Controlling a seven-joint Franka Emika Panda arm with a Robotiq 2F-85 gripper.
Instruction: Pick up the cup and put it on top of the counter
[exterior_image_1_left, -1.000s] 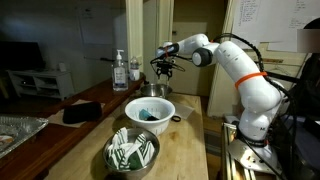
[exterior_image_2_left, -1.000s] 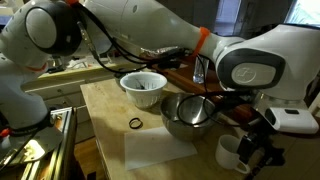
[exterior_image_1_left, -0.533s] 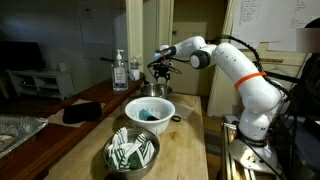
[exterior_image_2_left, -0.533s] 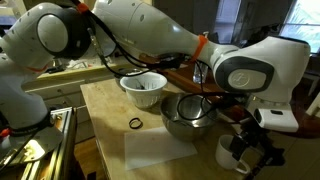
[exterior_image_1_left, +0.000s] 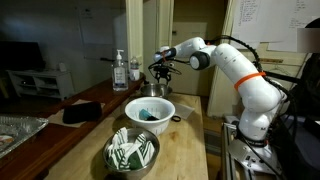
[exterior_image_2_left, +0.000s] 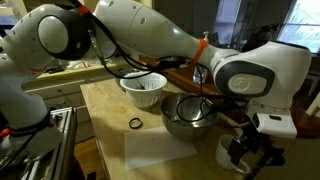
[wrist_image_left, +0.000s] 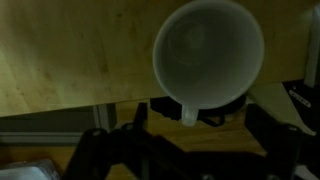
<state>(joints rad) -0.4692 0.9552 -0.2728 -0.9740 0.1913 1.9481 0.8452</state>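
I should lower my gripper next, its open fingers on either side of the cup's handle (wrist_image_left: 190, 114), because they still stand above the handle.
A white cup (wrist_image_left: 208, 52) with a handle stands on the pale butcher-block top (wrist_image_left: 70, 50). It also shows in exterior view 2 (exterior_image_2_left: 230, 152) (exterior_image_1_left: 158, 90). My gripper (wrist_image_left: 195, 118) is open and sits just above the cup, with its dark fingers on either side of the handle side of the rim. It shows in both exterior views too (exterior_image_2_left: 250, 158) (exterior_image_1_left: 162, 68). The dark reddish-brown counter (exterior_image_1_left: 95, 97) runs alongside the pale top, apart from the cup.
A white bowl (exterior_image_1_left: 150, 110) and a steel bowl with a green-white cloth (exterior_image_1_left: 133, 150) stand on the pale top near the cup. A black ring (exterior_image_2_left: 135, 123) lies there too. A soap bottle (exterior_image_1_left: 120, 70), a black object (exterior_image_1_left: 82, 112) and a foil tray (exterior_image_1_left: 15, 130) sit on the counter.
The gripper has come down a little closer to the cup and stays open. The cup has not moved.
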